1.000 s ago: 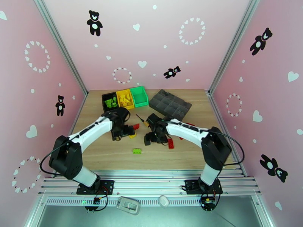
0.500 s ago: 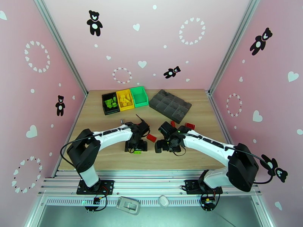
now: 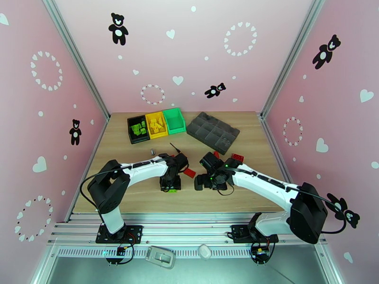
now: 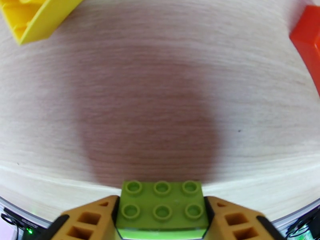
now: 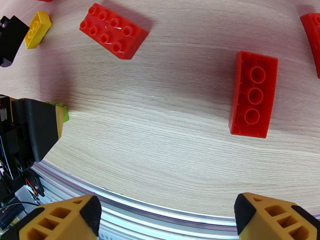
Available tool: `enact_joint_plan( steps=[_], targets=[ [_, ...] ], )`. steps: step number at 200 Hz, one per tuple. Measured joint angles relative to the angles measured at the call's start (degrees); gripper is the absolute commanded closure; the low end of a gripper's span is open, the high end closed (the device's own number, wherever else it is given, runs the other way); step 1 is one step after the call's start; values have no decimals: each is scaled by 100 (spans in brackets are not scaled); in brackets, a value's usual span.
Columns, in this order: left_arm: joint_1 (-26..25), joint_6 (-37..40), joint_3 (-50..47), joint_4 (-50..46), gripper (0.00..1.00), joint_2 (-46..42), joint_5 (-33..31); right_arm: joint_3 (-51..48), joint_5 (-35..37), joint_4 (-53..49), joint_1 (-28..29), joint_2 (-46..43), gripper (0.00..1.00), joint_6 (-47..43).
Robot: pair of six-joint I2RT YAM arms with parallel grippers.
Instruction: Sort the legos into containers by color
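My left gripper will lift the lego next, carry it outward over the other green legos in the black container and let it go, because that container stands outward.
A lime green lego (image 4: 162,205) lies on the wood near the table's front, and my left gripper (image 4: 162,211) is shut on it, a finger pressed against each side. The top view shows that gripper (image 3: 170,185) down over the green lego (image 3: 172,190). My right gripper (image 5: 168,219) is open and holds nothing, low over the table (image 5: 160,129) near the front edge. Ahead of it lie two red legos (image 5: 114,31) (image 5: 253,95) and a yellow lego (image 5: 37,24). The black (image 3: 138,129), yellow (image 3: 156,124) and green (image 3: 174,120) containers stand in a row at the back left.
A dark grey compartment tray (image 3: 212,131) lies at the back right of the bins. A small screwdriver (image 3: 175,148) and a silver cylinder (image 3: 152,151) lie behind the left arm. More red legos (image 3: 189,173) (image 3: 237,157) are between and behind the grippers.
My left arm swung forward from the yellow and red legos to the green one and closed its fingers on it. My right arm shifted right and stayed open.
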Motion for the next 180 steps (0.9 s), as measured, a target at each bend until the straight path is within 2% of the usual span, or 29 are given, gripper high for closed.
enact_joint_plan(
  steps=[33,53,88,125,151,180],
  targets=[
    [48,22,2,-59,58,-133,0,192,-118,101,0,273,10,-44],
    [306,85,2,-81,58,-402,17,474,-319,236,0,640,11,-85],
    [1408,308,151,-133,57,-944,151,1333,-833,560,9,1519,13,-173],
    [2758,682,782,-243,57,-933,306,2793,-1270,651,39,2647,13,-341],
    [3633,933,1757,-341,57,-428,304,3654,-1467,592,13,3220,14,-455],
    [4317,1080,3071,-389,57,564,304,4225,-1683,439,-173,3637,14,-584]
  ],
)
